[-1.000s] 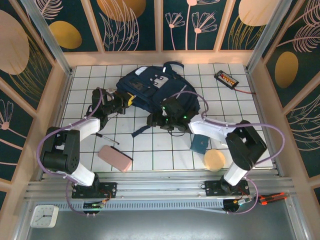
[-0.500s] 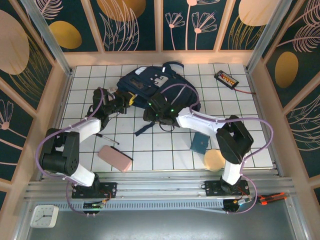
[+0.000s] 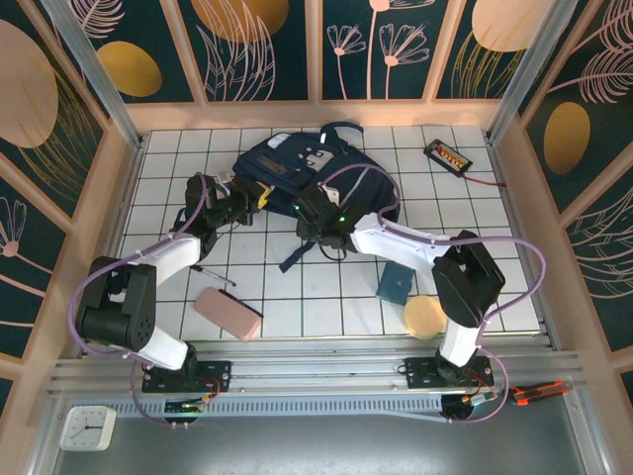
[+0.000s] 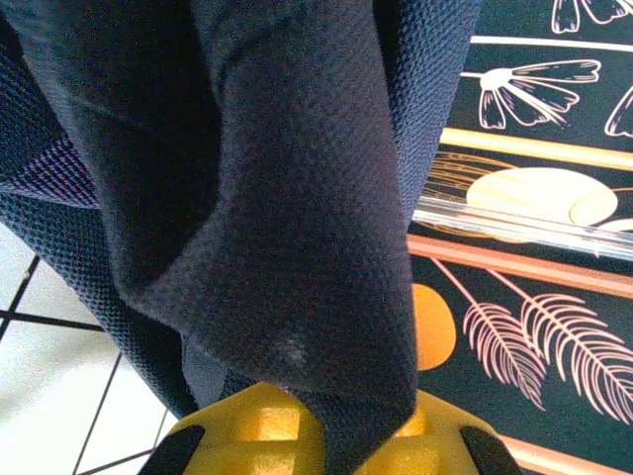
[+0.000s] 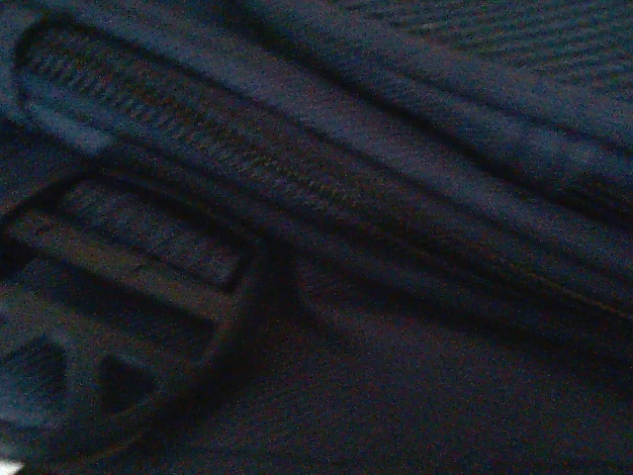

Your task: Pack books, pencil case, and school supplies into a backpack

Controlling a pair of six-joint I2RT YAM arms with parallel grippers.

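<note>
The left gripper pulls the pinched fold away from my right gripper toward the bare tiles beside the backpack next and releases it, because the fabric lies bunched.
The navy backpack (image 3: 297, 163) lies at the back middle of the tiled table. My left gripper (image 3: 253, 196) is at its left edge; in the left wrist view a fold of the backpack's fabric (image 4: 297, 228) is pinched between the yellow fingers (image 4: 257, 435), so the gripper (image 4: 331, 440) is shut on it. My right gripper (image 3: 309, 210) presses against the backpack's near edge. Dark fabric and a zip (image 5: 297, 188) sit right against the right wrist camera, hiding the jaws. The pink pencil case (image 3: 227, 314), black pen (image 3: 213, 273) and teal pad (image 3: 394, 284) lie on the tiles. The books are out of view.
A round tan disc (image 3: 425, 317) lies near the teal pad at the front right. A black device with orange buttons (image 3: 447, 155) sits at the back right. A backpack strap (image 3: 295, 259) trails toward the front. Wooden walls (image 3: 109, 198) enclose the table.
My right arm has swung left along the backpack's near edge. The trailing strap has shifted a little to the right. The left gripper has kept its hold, barely moving.
</note>
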